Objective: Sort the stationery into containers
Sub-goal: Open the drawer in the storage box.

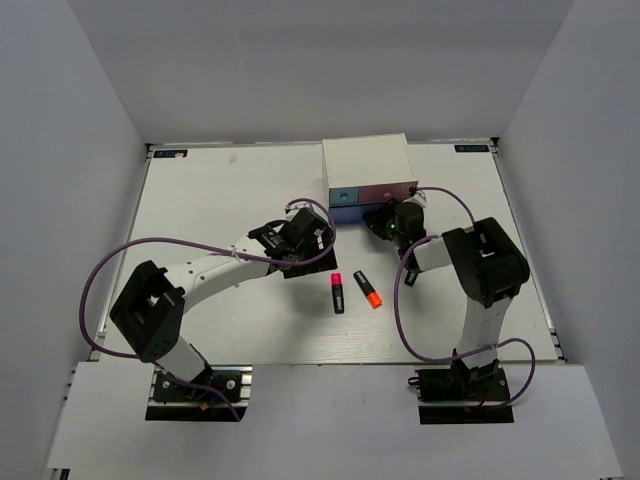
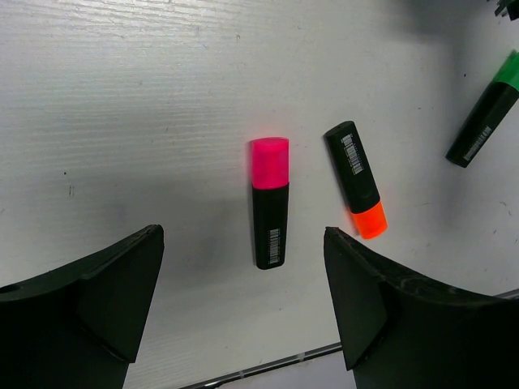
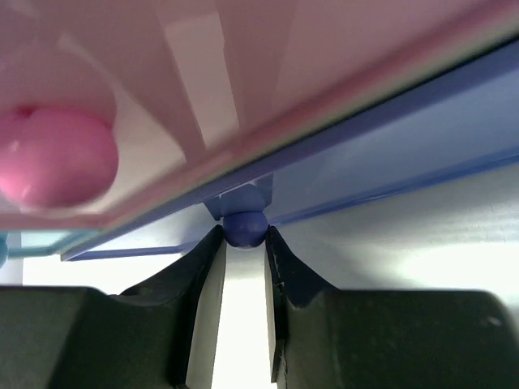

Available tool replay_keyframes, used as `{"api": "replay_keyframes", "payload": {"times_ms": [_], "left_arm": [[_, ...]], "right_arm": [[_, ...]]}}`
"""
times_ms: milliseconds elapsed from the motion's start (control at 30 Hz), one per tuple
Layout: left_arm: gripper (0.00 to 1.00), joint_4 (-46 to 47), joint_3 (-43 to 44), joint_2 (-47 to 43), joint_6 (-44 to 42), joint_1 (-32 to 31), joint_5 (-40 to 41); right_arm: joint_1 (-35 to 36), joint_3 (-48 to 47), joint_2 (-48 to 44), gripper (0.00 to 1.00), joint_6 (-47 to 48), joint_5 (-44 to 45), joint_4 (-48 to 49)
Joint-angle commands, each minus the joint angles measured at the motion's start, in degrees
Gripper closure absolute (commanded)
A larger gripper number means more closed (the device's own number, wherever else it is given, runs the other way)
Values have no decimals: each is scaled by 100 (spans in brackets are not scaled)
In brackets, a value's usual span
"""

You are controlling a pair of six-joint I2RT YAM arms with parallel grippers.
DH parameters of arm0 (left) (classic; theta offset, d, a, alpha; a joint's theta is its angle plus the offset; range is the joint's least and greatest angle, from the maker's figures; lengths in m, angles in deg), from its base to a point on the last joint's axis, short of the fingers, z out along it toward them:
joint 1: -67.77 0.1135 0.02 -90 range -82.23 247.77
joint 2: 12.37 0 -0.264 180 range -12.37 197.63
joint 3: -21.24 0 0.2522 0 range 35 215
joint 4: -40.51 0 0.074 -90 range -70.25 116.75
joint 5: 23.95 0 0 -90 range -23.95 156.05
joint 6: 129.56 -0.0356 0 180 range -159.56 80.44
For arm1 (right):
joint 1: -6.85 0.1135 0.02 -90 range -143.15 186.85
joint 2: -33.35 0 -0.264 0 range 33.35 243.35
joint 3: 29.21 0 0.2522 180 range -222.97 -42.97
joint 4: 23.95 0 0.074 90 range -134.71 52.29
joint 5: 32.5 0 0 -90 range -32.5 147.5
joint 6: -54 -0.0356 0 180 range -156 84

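Note:
The pink-capped highlighter lies below, lengthwise between the left gripper's open fingers, so the left gripper will go down and shift toward the right in the top view, onto the highlighter's black body (image 1: 338,299) (image 2: 271,227).
The pink-capped highlighter (image 1: 337,291) and orange-capped highlighter (image 1: 368,289) lie side by side mid-table. In the left wrist view the pink one (image 2: 270,203) lies just ahead between my open fingers, the orange one (image 2: 358,178) is to its right and the green-capped one (image 2: 485,121) is at the far right. My left gripper (image 2: 242,235) hovers open and empty (image 1: 300,240). My right gripper (image 1: 385,222) is at the front of the white cabinet (image 1: 365,160), shut (image 3: 243,237) on the knob (image 3: 245,225) of the wide blue-violet drawer (image 3: 389,154). The pink cylinder and grey block are out of view.
The light blue drawer (image 1: 345,196) and pink drawer (image 1: 385,192) face the arms. In the right wrist view the pink drawer (image 3: 243,73) sits above the blue-violet one, with a round pink shape (image 3: 57,158) at its left. Grey walls enclose the table.

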Motion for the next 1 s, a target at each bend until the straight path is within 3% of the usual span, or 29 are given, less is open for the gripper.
{"api": "replay_keyframes", "payload": {"times_ms": [0,400,533,567,667,700,967], "left_arm": [[10,-18,180,-101,-56,22,-1],[9,307,118,-101,-56,22,-229],[9,439,118,39,-108,-30,-282],[9,439,197,127,-108,-30,-343],[9,360,337,381,-108,-83,-457],[9,360,425,452,-108,-83,-458],[14,376,435,690,-161,-197,-563]], "right_arm": [[81,278,-344,84,63,77,160],[292,1473,-1276,84,133,94,90],[327,1650,-1461,67,168,50,72],[327,1650,-1478,52,203,-2,81],[319,1606,-1514,29,475,-108,107],[327,1614,-1583,26,598,-334,125],[266,2168,-2322,29,1117,-882,2]]}}
